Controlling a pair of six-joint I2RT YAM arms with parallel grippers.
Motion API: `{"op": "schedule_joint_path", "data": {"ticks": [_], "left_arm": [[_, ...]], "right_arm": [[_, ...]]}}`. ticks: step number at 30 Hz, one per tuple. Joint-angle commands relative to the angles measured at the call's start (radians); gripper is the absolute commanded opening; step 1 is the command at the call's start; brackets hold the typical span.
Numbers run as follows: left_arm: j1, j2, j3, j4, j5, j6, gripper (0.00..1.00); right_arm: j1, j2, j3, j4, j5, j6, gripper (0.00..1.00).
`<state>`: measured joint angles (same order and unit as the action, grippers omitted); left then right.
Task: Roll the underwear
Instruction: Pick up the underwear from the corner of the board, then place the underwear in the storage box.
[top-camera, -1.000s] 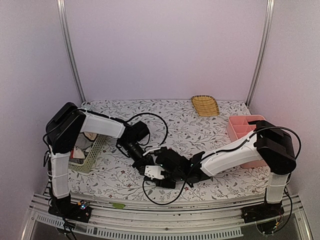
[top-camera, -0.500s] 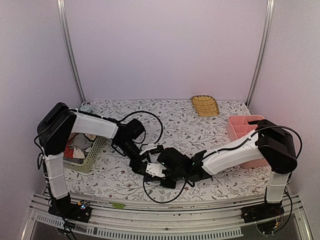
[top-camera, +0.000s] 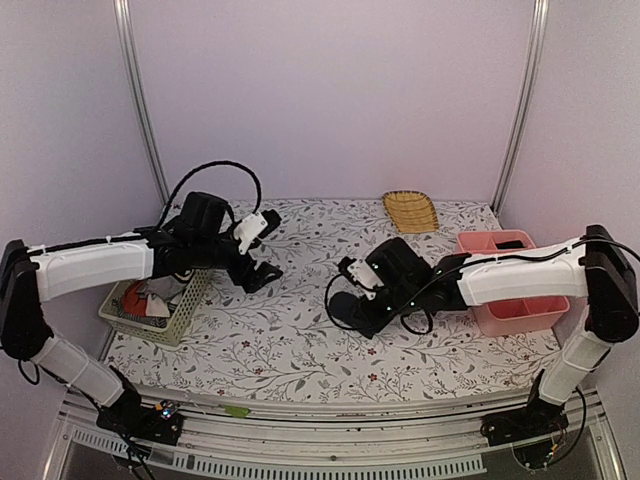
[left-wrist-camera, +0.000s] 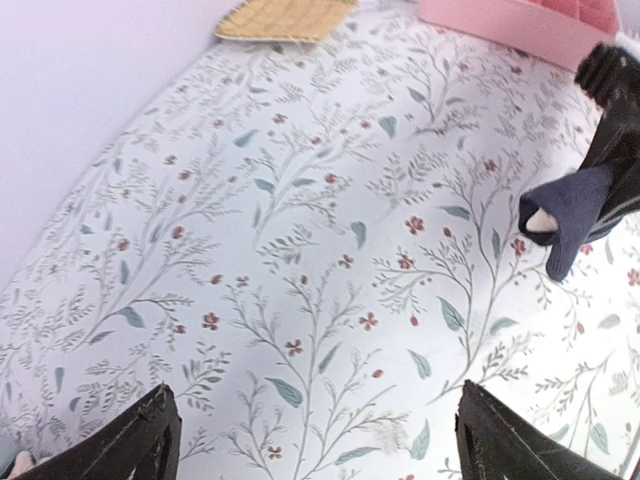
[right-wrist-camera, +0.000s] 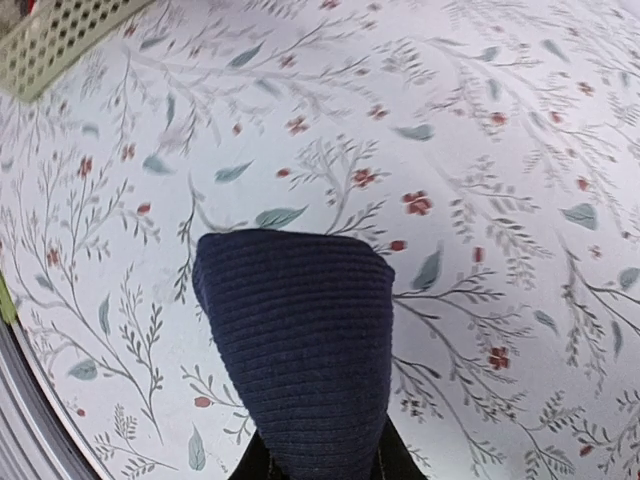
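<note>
The organizer's far end (top-camera: 508, 245) is outward of my right gripper and to its right in the top view. Next I will lift to clear the organizer's sides, then lower and release.
A dark navy ribbed underwear (right-wrist-camera: 297, 345), bunched into a thick roll, hangs just above the flowered cloth with my right gripper (right-wrist-camera: 320, 462) shut on its near end; the roll hides most of the fingers. From above, this underwear (top-camera: 344, 309) sits mid-table in front of the right gripper (top-camera: 356, 298). The left wrist view shows the same bundle (left-wrist-camera: 566, 213) at the right edge. My left gripper (top-camera: 257, 266) hovers left of centre, well apart from the roll. It stands open (left-wrist-camera: 315, 400) with only bare tablecloth between its fingers.
A cream mesh basket (top-camera: 178, 312) at the left holds more underwear (top-camera: 140, 298) in red and white. A pink divided organizer (top-camera: 473, 262) stands at the right. A yellow woven tray (top-camera: 409, 211) lies at the back. Cables loop over both arms.
The left gripper let go, opened wide and swung back to the left. The right gripper closed on the navy underwear and carried it from the front centre toward the right and back.
</note>
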<state>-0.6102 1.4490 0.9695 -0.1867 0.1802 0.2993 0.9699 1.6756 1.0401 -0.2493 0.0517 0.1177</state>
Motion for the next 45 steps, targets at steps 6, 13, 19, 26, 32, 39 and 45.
{"op": "schedule_joint_path", "data": {"ticks": [6, 13, 19, 26, 32, 39, 45], "left_arm": [[0.021, -0.168, -0.069, 0.097, -0.128, -0.111, 0.96], [0.021, -0.272, -0.089, 0.093, -0.102, -0.217, 0.96], [0.021, -0.376, -0.134, 0.078, -0.078, -0.271, 0.96], [0.018, -0.449, -0.19, 0.111, -0.034, -0.31, 0.96], [0.019, -0.439, -0.177, 0.113, -0.064, -0.291, 0.96], [0.02, -0.409, -0.171, 0.104, -0.103, -0.283, 0.96], [0.019, -0.376, -0.172, 0.106, -0.116, -0.268, 0.96]], "right_arm": [[-0.057, -0.272, 0.067, -0.208, 0.288, 0.499, 0.0], [-0.128, -0.299, 0.273, -0.61, 0.382, 0.822, 0.0], [-0.253, -0.404, 0.267, -0.759, 0.429, 1.002, 0.0], [-0.548, -0.472, 0.29, -0.919, 0.482, 1.215, 0.0], [-0.817, -0.36, 0.327, -0.962, 0.394, 1.319, 0.0], [-0.921, -0.142, 0.467, -0.953, 0.394, 1.419, 0.0], [-0.974, 0.046, 0.623, -1.034, 0.39, 1.472, 0.0]]}}
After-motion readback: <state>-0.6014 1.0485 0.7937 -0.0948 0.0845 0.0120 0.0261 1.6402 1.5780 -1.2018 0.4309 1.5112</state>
